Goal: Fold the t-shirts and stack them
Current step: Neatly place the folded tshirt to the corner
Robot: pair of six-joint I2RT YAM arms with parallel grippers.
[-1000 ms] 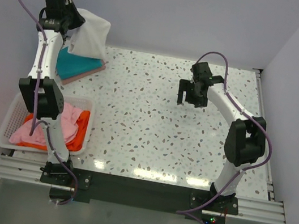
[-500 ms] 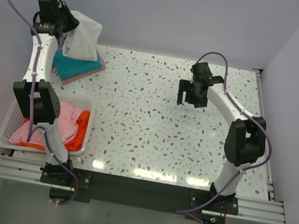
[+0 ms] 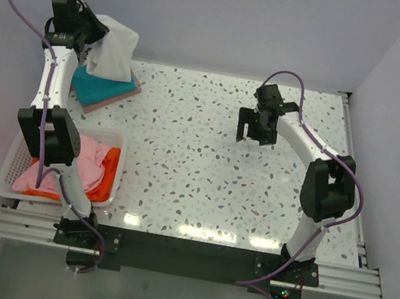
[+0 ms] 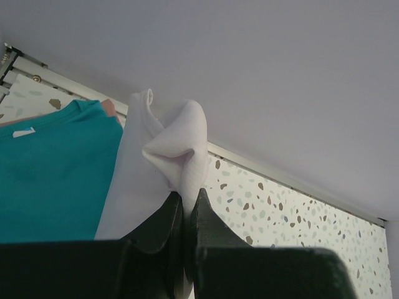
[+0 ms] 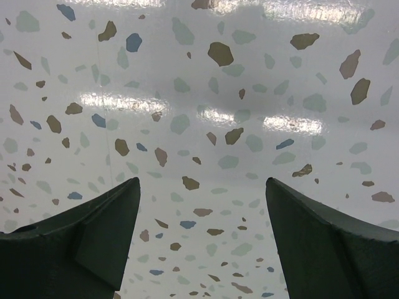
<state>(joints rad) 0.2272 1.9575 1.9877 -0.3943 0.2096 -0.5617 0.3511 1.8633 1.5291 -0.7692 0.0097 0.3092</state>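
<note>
The held edge of the white t-shirt still hangs above the stack. My left gripper will go down and draw back over the uncovered part of the teal t-shirt [image 3: 101,87] [image 4: 50,168] to release the white t-shirt.
A folded white t-shirt [image 3: 114,51] hangs at the far left corner, pinched by my left gripper [image 3: 90,26], which is shut on a bunched edge of it [image 4: 181,149]. Its lower part drapes over a folded teal t-shirt [image 3: 101,87] that lies on a pink one [image 3: 116,99]. In the left wrist view the teal t-shirt [image 4: 50,168] shows to the left of the white cloth. My right gripper [image 3: 255,134] hovers open over bare table right of centre, nothing between its fingers [image 5: 93,230].
A white lattice basket [image 3: 13,164] at the near left holds crumpled pink [image 3: 82,164] and orange [image 3: 106,180] t-shirts. The back wall stands just behind the left gripper. A metal rail [image 3: 354,168] runs along the table's right edge.
The left gripper has carried the white t-shirt slightly left and toward the front, then nearly stopped. The right arm has not moved.
</note>
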